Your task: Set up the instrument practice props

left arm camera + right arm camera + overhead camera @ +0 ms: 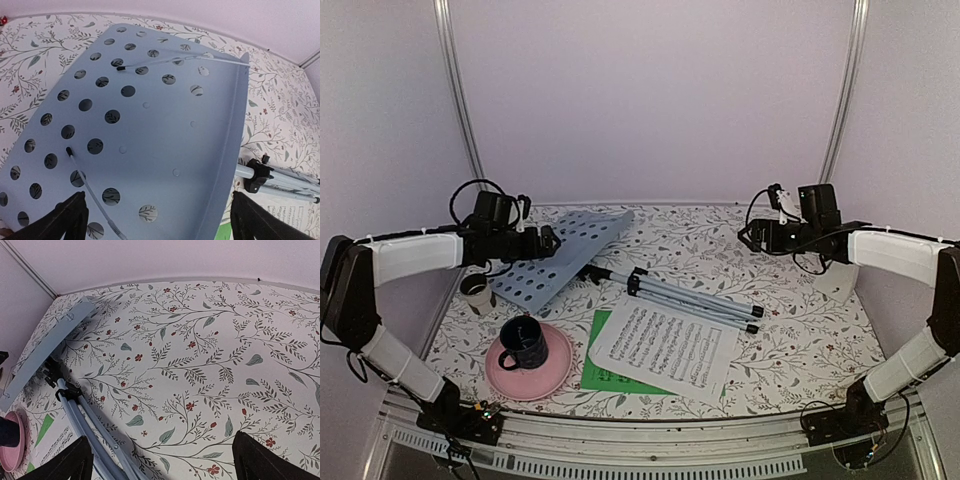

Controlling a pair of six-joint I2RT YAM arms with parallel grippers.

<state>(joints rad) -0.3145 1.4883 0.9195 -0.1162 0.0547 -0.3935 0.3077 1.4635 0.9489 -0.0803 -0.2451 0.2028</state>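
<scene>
The left gripper brings the fingers across and down next, since the upturned edge of the music stand's desk by the tripod lies below and to its right in the top view.
The music stand lies flat on the table. Its pale-blue perforated desk (560, 255) is at the left and its folded silver tripod (690, 295) points right. My left gripper (548, 241) hovers open just above the desk (165, 125), its fingers (67, 220) wide apart and empty. A white sheet of music (665, 345) lies over a green sheet (605, 378) at the front centre. The white pyramid metronome (838, 281) stands at the right. My right gripper (760, 237) is open and empty above bare tablecloth (165, 465), right of the tripod (85, 425).
A dark mug (523, 343) stands on a pink plate (550, 375) at the front left. A small beige cup (477, 293) stands beside the desk's left edge. The floral cloth ends at the pale walls at the back and both sides.
</scene>
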